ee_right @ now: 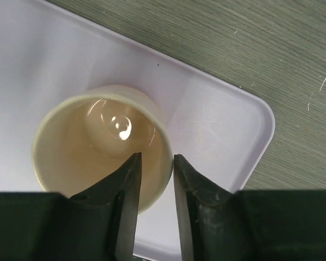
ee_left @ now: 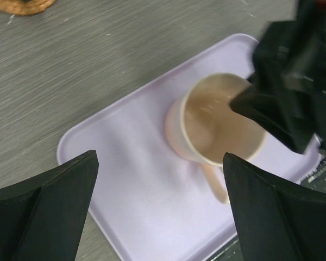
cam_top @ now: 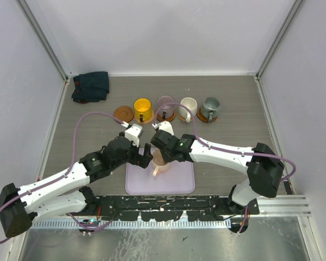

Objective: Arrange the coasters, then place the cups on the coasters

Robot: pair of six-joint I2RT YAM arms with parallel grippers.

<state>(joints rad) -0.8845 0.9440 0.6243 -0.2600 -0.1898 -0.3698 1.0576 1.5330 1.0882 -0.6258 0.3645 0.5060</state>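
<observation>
The pale pink cup's handle [cam_top: 155,172] [ee_left: 214,184] sticks out free below the left gripper and to its right in the top view, so the left gripper will move across and down onto it next.
A pale pink cup [cam_top: 159,160] [ee_left: 217,122] [ee_right: 98,147] stands on the lavender tray [cam_top: 179,182], handle toward the near edge. My right gripper [cam_top: 162,152] [ee_right: 156,160] straddles its rim, one finger inside and one outside, jaws slightly apart with a gap beside the wall. My left gripper [cam_top: 144,157] [ee_left: 158,163] hovers wide open just left of the cup, holding nothing. At the back, the yellow cup [cam_top: 143,109], purple cup [cam_top: 165,104], cream cup [cam_top: 187,106] and grey-green cup [cam_top: 211,107] each sit on a coaster. One bare coaster [cam_top: 123,113] lies at the row's left end.
A dark folded cloth [cam_top: 91,86] lies at the back left corner. The tray [ee_left: 125,157] [ee_right: 217,119] sits close to the table's near edge, between the two arm bases. Walls enclose the table on three sides.
</observation>
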